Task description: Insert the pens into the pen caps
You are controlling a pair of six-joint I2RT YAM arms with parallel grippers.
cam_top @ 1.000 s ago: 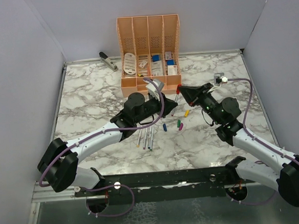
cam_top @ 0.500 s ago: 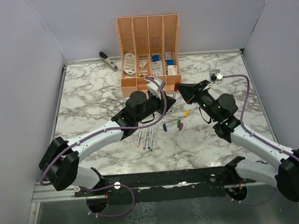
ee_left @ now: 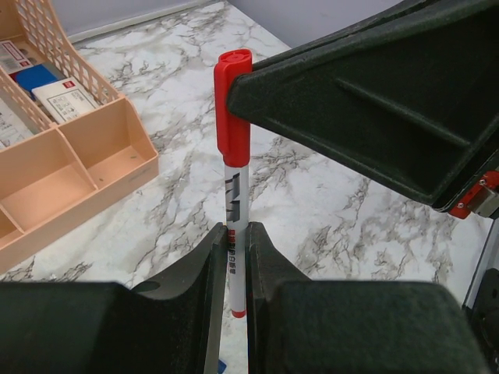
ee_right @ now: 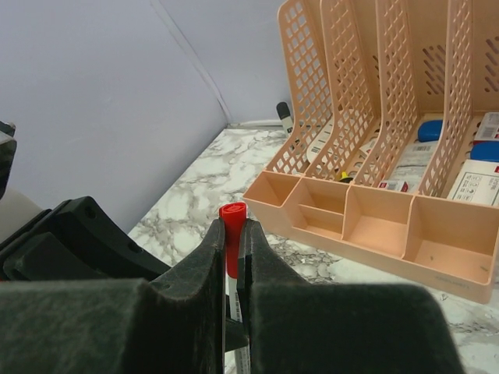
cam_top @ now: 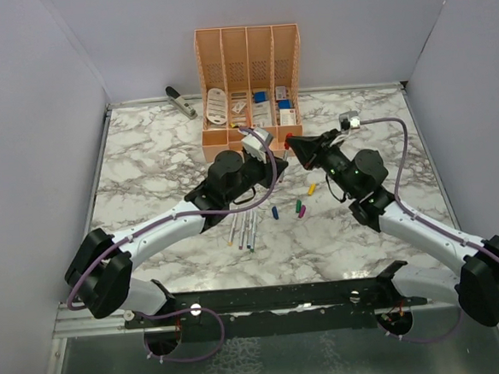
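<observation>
The marble below the robot's left gripper, left in the top view, is bare, so the left gripper should next carry the capped pen there, tilt it flat, lower it and release it.
My left gripper point(ee_left: 234, 234) is shut on a white pen point(ee_left: 236, 202), holding it upright above the table. A red pen cap point(ee_left: 233, 109) sits over the pen's top end. My right gripper point(ee_right: 231, 227) is shut on that red cap point(ee_right: 231, 212), and the pen's white barrel point(ee_right: 235, 302) shows below it. In the top view the two grippers meet tip to tip at the red cap point(cam_top: 288, 138), just in front of the organizer. Several pens point(cam_top: 244, 230) lie on the marble below the left arm. Blue point(cam_top: 274, 212), green point(cam_top: 297, 207), magenta point(cam_top: 302, 211) and yellow point(cam_top: 311, 188) caps lie beside them.
A peach desk organizer point(cam_top: 253, 135) with cards and small items stands at the back centre, close behind the grippers. A grey stapler point(cam_top: 179, 100) lies at the back left. Grey walls enclose the marble table point(cam_top: 145, 160) on three sides.
The right gripper has moved left and slightly back with the red cap, closing in on the left gripper. The left gripper has shifted only a little.
</observation>
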